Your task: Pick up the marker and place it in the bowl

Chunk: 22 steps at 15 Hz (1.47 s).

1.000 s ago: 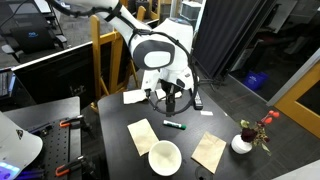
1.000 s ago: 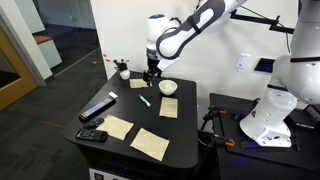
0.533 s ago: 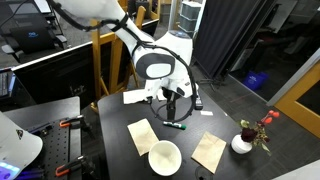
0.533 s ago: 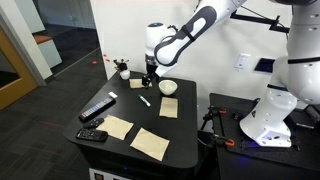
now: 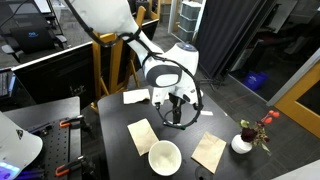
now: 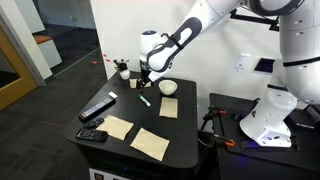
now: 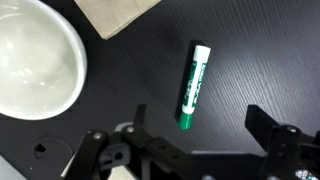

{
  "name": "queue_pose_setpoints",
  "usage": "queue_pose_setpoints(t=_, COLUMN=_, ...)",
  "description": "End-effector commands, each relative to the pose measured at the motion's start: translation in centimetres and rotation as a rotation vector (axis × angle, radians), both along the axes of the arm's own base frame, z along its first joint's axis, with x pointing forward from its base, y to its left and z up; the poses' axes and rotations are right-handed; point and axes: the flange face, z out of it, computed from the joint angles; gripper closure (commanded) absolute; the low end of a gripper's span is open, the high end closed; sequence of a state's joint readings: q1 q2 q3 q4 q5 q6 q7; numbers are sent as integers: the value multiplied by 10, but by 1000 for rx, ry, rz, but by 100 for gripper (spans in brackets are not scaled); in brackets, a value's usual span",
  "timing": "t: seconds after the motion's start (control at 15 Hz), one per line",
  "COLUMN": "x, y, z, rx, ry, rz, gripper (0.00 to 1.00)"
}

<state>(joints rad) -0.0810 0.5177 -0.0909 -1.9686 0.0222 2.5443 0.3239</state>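
My open fingers are already on either side of the marker's green near end, so my gripper should next go down onto that end of the marker and close there.
The marker has a white body with a green label and lies flat on the black table. In the wrist view it sits just ahead of my open gripper, and its near end reaches between the two fingers. In an exterior view the marker lies below and in front of the gripper. From the opposite side the gripper hangs low over that spot and mostly hides the marker. The round white bowl is empty; it shows in both exterior views.
Tan paper squares lie on the table beside the bowl. A small white vase with red flowers stands at a corner. A long black remote-like bar and a smaller black device lie at the far end.
The gripper has come down and shifted over the marker, still open. The marker and bowl have not moved.
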Motion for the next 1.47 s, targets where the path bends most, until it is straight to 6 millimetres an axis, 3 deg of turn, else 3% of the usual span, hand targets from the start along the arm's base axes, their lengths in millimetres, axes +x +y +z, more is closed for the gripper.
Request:
queue_pose_setpoints(t=0.0, x=19, y=-4, z=-14, rx=6, ry=-17, rz=-26, gripper=0)
queue_pose_setpoints(t=0.53, x=36, y=-7, z=-43, rx=30, ry=12, rz=-56, gripper=0)
queue_pose_setpoints(t=1.13, x=37, y=-11, z=-72, rx=53, ry=76, rz=-86, gripper=0)
queue_pose_setpoints(t=1.2, x=37, y=-11, z=-73, rx=51, ry=82, rz=-89, gripper=18)
queue_pose_setpoints(t=1.4, x=36, y=-14, z=-76, rx=50, ry=90, rz=-94, gripper=41)
